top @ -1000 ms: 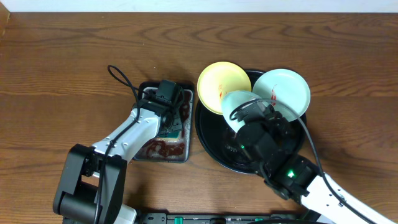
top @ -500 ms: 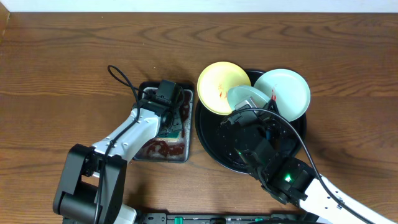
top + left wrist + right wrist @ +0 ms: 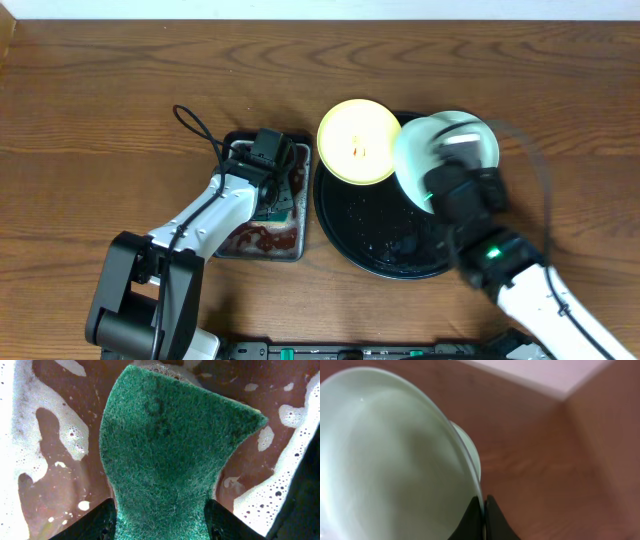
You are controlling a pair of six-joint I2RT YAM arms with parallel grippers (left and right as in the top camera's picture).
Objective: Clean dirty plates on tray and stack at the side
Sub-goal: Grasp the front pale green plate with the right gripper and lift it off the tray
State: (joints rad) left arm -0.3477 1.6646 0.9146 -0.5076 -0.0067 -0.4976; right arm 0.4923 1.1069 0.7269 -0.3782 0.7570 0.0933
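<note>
My right gripper needs to move the plate to the right in the overhead view next, past the tray, and then set it down on the wooden table (image 3: 568,198), where there is empty space.
The black tray (image 3: 362,222) holds a pale yellow plate (image 3: 357,142) leaning on its left rim, with a small orange smear. My right gripper (image 3: 447,183) (image 3: 484,508) is shut on the rim of a mint-blue plate (image 3: 413,160) (image 3: 390,460), held up and tilted over the tray's right part. Another mint-blue plate (image 3: 478,135) (image 3: 468,446) lies behind it at the tray's far right. My left gripper (image 3: 272,192) (image 3: 161,525) is down in the metal pan (image 3: 300,205), its fingers (image 3: 95,522) shut on the green sponge (image 3: 165,455).
The pan holds brown liquid with white foam (image 3: 20,435) and stands just left of the tray. A black cable (image 3: 195,125) loops off the left arm. Bare wooden table (image 3: 100,120) lies to the left, behind and to the right of the tray.
My right arm has swung to the right, carrying the mint-blue plate from the tray's middle toward its right side; it shows blurred now. The left arm and sponge have not moved.
</note>
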